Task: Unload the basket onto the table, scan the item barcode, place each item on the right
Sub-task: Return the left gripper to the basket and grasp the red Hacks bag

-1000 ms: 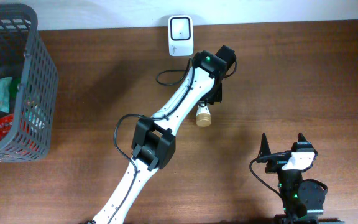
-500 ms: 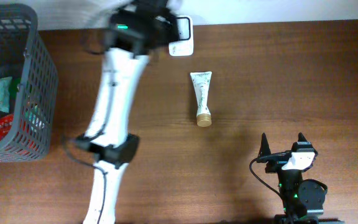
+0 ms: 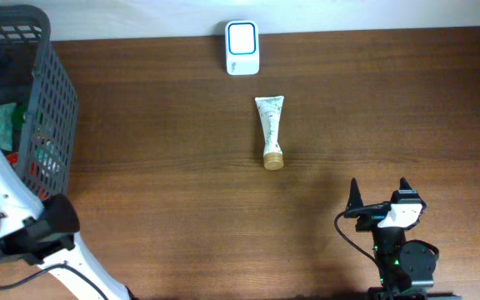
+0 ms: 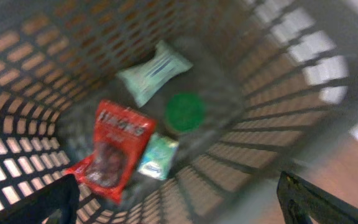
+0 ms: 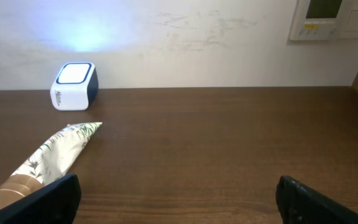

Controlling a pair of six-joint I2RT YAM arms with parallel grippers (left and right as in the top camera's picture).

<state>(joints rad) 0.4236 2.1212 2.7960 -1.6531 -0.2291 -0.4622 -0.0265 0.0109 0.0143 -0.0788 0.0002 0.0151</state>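
Observation:
I will next lower my left gripper and pull it back onto the bag's middle, because the red snack bag [image 4: 103,182] is toward the near end of the basket.
A white tube with a gold cap [image 3: 269,129] lies flat on the table just below the white barcode scanner [image 3: 242,37]; neither gripper touches it. The right wrist view shows the tube [image 5: 55,152] at left and the scanner [image 5: 74,77] behind it. My left arm [image 3: 2,196] reaches up over the grey basket [image 3: 57,108]. In the blurred left wrist view my left gripper [image 4: 179,205] is open and empty above the basket's contents: a red snack bag [image 4: 114,149], a pale green packet [image 4: 154,71], a green lid [image 4: 185,112]. My right gripper [image 3: 379,193] stands open and empty at the front right.
The basket stands at the table's left edge, its mesh wall [image 4: 278,93] rising around the left gripper. A small teal packet [image 4: 157,157] lies beside the red bag. A wall runs along the table's far side behind the scanner.
My left gripper has opened and left the tube lying below the scanner. The left arm has swung from the table's middle to the basket on the left. The right arm has not moved.

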